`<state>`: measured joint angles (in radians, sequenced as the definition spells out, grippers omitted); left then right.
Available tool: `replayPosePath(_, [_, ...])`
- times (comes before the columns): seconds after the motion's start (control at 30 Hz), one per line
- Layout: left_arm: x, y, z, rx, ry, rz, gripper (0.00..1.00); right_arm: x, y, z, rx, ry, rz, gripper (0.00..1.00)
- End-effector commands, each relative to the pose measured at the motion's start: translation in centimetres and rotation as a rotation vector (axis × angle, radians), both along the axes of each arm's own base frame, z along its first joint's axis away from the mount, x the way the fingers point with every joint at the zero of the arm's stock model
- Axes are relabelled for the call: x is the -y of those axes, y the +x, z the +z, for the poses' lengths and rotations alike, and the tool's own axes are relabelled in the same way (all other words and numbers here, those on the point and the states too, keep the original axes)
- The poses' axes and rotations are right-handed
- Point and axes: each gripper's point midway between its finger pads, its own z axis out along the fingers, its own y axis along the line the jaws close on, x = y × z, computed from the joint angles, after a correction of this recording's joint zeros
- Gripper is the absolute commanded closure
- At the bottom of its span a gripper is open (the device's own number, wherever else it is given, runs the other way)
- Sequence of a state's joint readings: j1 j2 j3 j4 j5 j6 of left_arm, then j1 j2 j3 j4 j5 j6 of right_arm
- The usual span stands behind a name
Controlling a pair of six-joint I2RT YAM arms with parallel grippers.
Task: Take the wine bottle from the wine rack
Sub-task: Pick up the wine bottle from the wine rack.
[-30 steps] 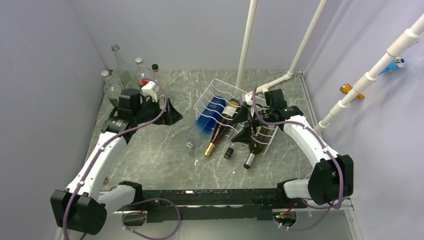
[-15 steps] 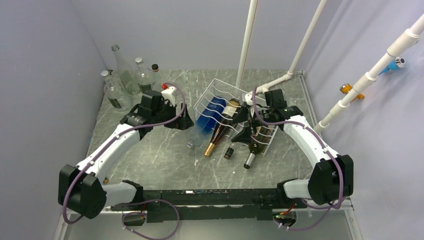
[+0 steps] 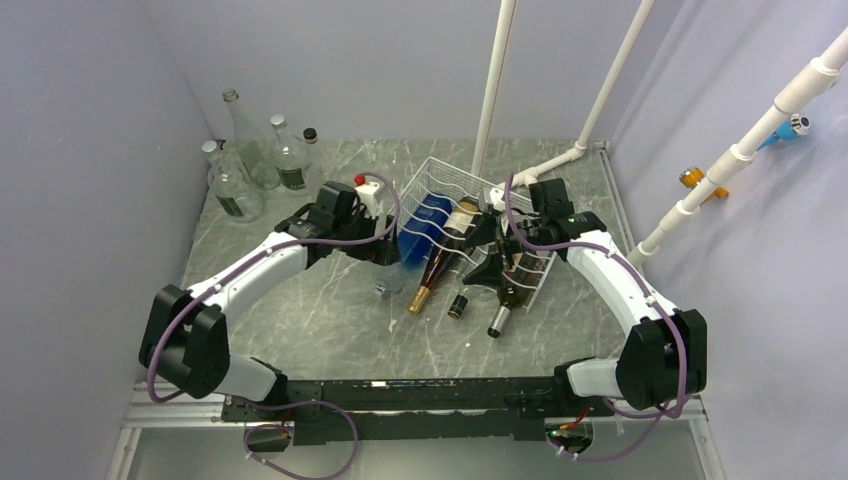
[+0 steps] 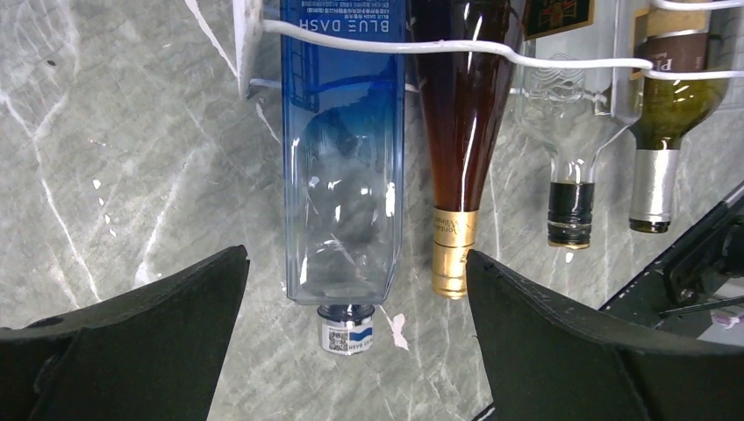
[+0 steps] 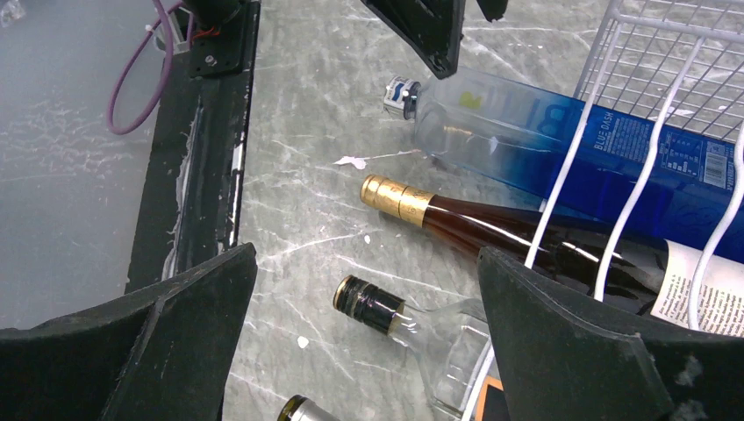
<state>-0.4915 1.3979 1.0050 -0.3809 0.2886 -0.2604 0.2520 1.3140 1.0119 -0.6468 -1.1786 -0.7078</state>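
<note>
My left gripper moves down toward the rack's front wire next, where the blue bottle's body sticks out, before it closes across the bottle's flat sides.
The white wire wine rack (image 3: pixel 432 185) lies at mid-table with several bottles in its cradles, necks pointing toward me. From the left they are a blue square bottle (image 4: pixel 342 175), a dark wine bottle with a gold foil top (image 4: pixel 461 132), a clear bottle with a black cap (image 4: pixel 570 215) and a green bottle with a silver cap (image 4: pixel 654 189). My left gripper (image 4: pixel 355 256) is open, its jaws on either side of the blue bottle's shoulder and touching nothing. My right gripper (image 5: pixel 366 254) is open above the clear bottle's black cap (image 5: pixel 368 303), beside the dark wine bottle (image 5: pixel 491 228).
Several empty glass bottles (image 3: pixel 250 160) stand at the back left corner. White plastic pipes (image 3: pixel 495 90) rise behind the rack and along the right wall (image 3: pixel 740 150). Grey walls close in the table's left, back and right. The black base rail (image 5: pixel 211 132) runs along the near edge.
My left arm has swung right, from beside the back-left glass bottles to the rack's left front over the blue bottle's neck. The right arm has not moved.
</note>
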Motion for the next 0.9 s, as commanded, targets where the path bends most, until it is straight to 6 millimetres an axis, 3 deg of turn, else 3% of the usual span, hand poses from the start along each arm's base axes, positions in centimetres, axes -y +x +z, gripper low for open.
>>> replayPosePath(0.0, [1.1,2.0,1.1,0.085,0.022,-0.015,0.01,0.0,0.3,1.4,0.076,0.019,0.012,0.0])
replayPosePath(0.53, [3.6,3.3,-3.6,0.066,0.043,-0.05,0.01,0.0,0.4,1.2,0.07,0.015,0.012,0.0])
replayPosePath(0.87, [4.0,4.0,-5.5,0.073,0.043,-0.048,0.01,0.0,0.4,1.2,0.073,0.014,0.012,0.0])
